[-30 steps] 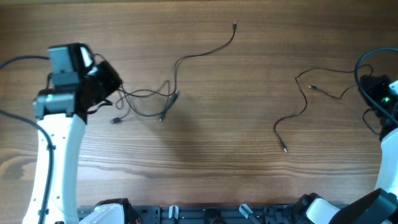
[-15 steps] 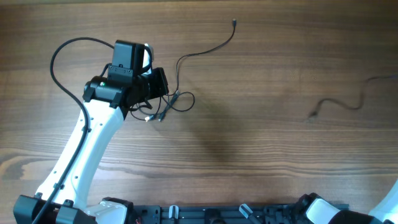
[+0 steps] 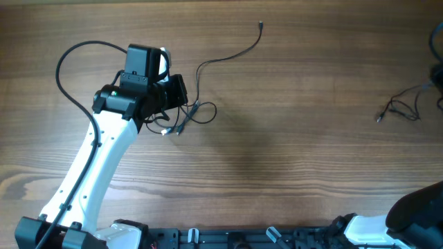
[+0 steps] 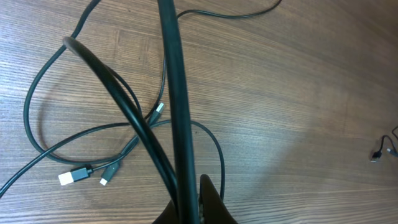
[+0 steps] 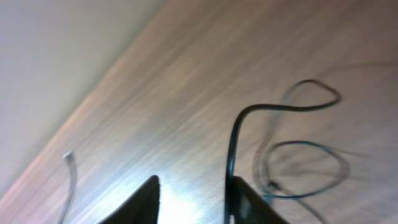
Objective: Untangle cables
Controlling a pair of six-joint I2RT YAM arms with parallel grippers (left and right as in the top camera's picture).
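My left gripper needs to move to its right in the overhead view next and let go of the black cable, because the open wood [image 3: 220, 90] [image 4: 233, 84] beside the tangle is that way.
A tangle of thin black cables [image 3: 188, 115] lies on the wood table just right of my left gripper [image 3: 177, 93]. One strand runs from it up to a plug [image 3: 261, 26] at the back. In the left wrist view the left gripper [image 4: 193, 200] is shut on a black cable [image 4: 174, 93], with loops and small plug ends [image 4: 74, 176] below it. A separate bunched cable [image 3: 399, 109] lies at the far right. My right gripper [image 5: 196, 202] has its fingers apart, with a thin cable [image 5: 232, 149] running along the inside of the right finger.
The wood table [image 3: 291, 152] fills the overhead view. My left arm [image 3: 90, 173] reaches in from the front left with its own thick wire [image 3: 66, 62] looping over it. The right arm is almost out of view at the right edge.
A second ago my left arm moved right onto the tangle and has held still since. The right-hand cable has slid right and bunched up near the table's right edge.
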